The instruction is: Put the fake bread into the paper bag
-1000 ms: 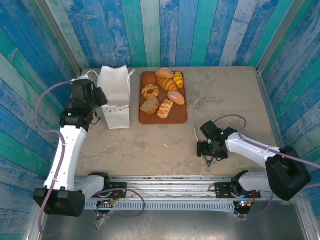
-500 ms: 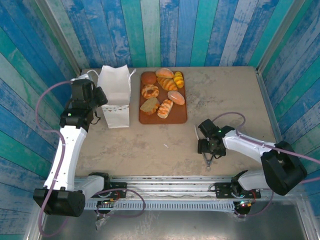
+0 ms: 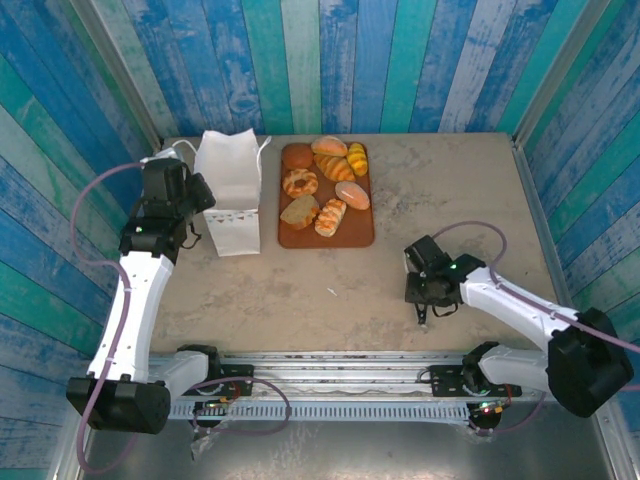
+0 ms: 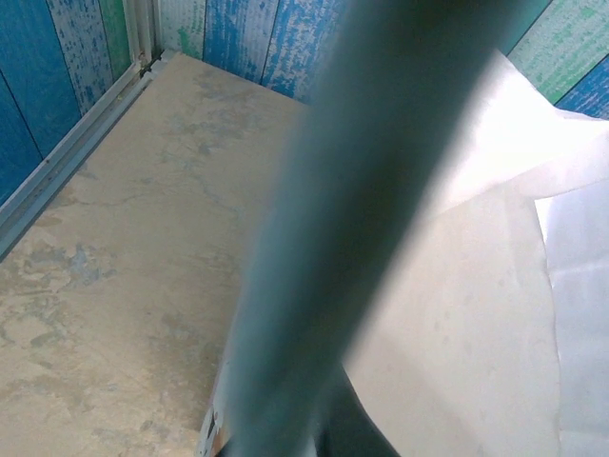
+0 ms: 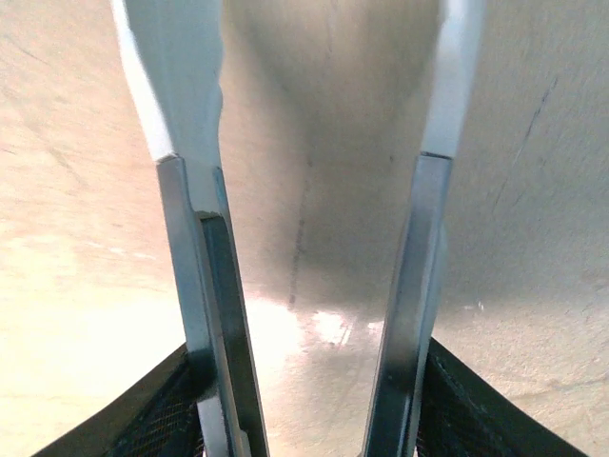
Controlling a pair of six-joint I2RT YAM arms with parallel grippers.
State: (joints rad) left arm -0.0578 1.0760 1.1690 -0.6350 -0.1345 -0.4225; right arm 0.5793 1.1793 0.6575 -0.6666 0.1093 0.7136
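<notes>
My left gripper moves the bag's upper edge point(image 3: 208, 209) slightly toward the brown board point(image 3: 355, 232) next, then opens there.
The white paper bag point(image 3: 230, 190) stands upright at the back left, its mouth open. My left gripper point(image 3: 203, 195) is shut on the bag's left wall. In the left wrist view a blurred dark finger point(image 4: 362, 190) crosses the frame, with the white bag paper point(image 4: 533, 190) right beside it. Several glossy golden pieces of fake bread point(image 3: 334, 167) lie on a brown board point(image 3: 355, 232) just right of the bag. My right gripper point(image 3: 424, 318) hangs low over bare table at the near right, pointing toward the near edge. Its fingers point(image 5: 190, 114) stand apart around a pair of metal tongs.
A bag handle point(image 3: 180, 150) shows behind my left wrist. The metal rail point(image 3: 330, 362) runs along the near edge close to my right gripper. Blue plank walls close in the tabletop point(image 3: 450, 190), which is bare right of the board.
My right gripper's jaws have narrowed and the right wrist has shifted slightly to the right. The left arm, bag and bread have not moved.
</notes>
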